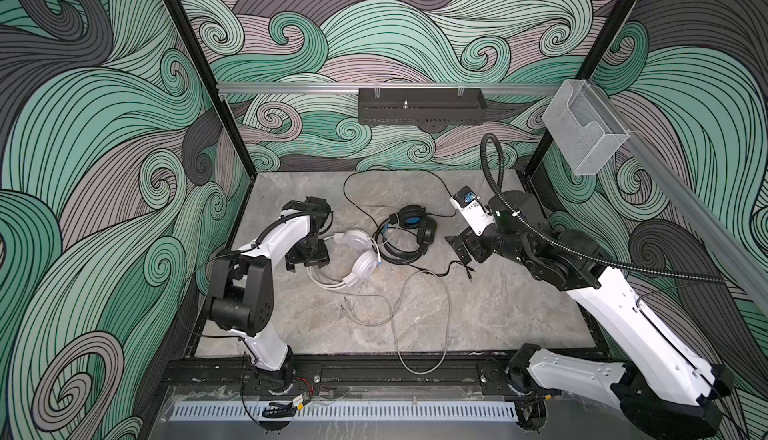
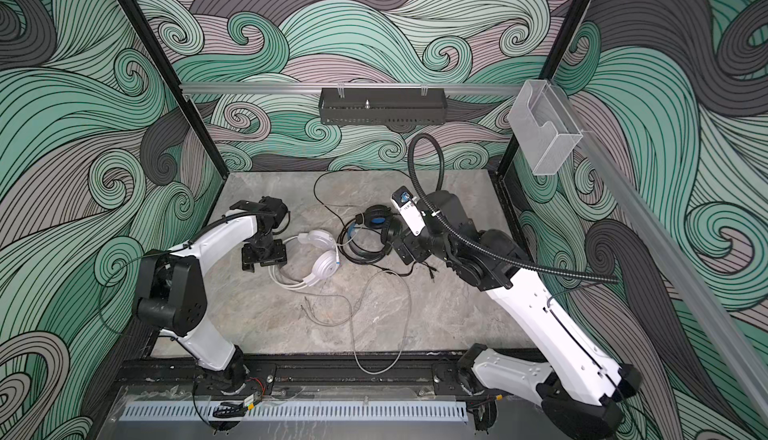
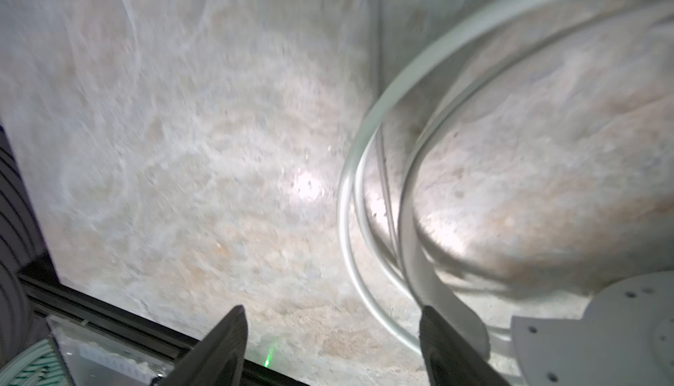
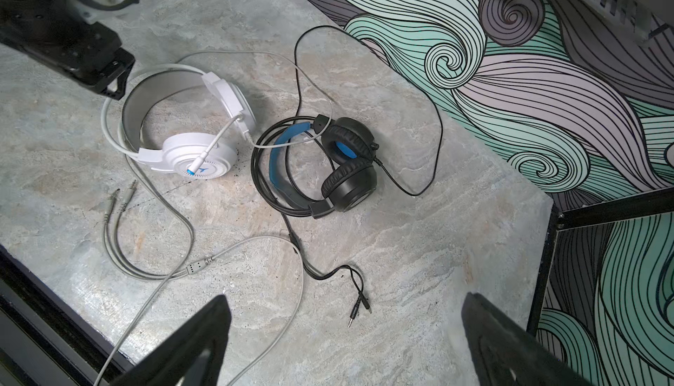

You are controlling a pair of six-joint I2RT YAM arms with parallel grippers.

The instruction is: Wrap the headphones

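Note:
I will next lower my left gripper over the white headband's curved middle, an open finger on each side, since the headband still lies below the fingers.
Two headphones lie side by side mid-table. The white headphones (image 1: pixel 359 257) (image 2: pixel 322 257) (image 4: pixel 189 125) are on the left, and their pale cable (image 4: pixel 197 267) loops toward the table's front edge. Just right of them are the black headphones (image 1: pixel 409 230) (image 2: pixel 372 225) (image 4: pixel 343 169) with blue inner cups; black cable coils around them and ends in plugs (image 4: pixel 355 311). My left gripper (image 1: pixel 305 266) (image 2: pixel 264 265) (image 3: pixel 331 315) is open at the white headband (image 3: pixel 437 74), with nothing between its fingers. My right gripper (image 1: pixel 459 248) (image 2: pixel 401 246) (image 4: pixel 344 298) hovers open right of the black pair.
A black tray (image 1: pixel 422 105) hangs on the back rail, with a silver-grey mesh basket (image 1: pixel 584 126) on the right rail. A black frame rail (image 1: pixel 374 369) runs along the front edge, and the pale cable hangs over it. Patterned walls close in three sides.

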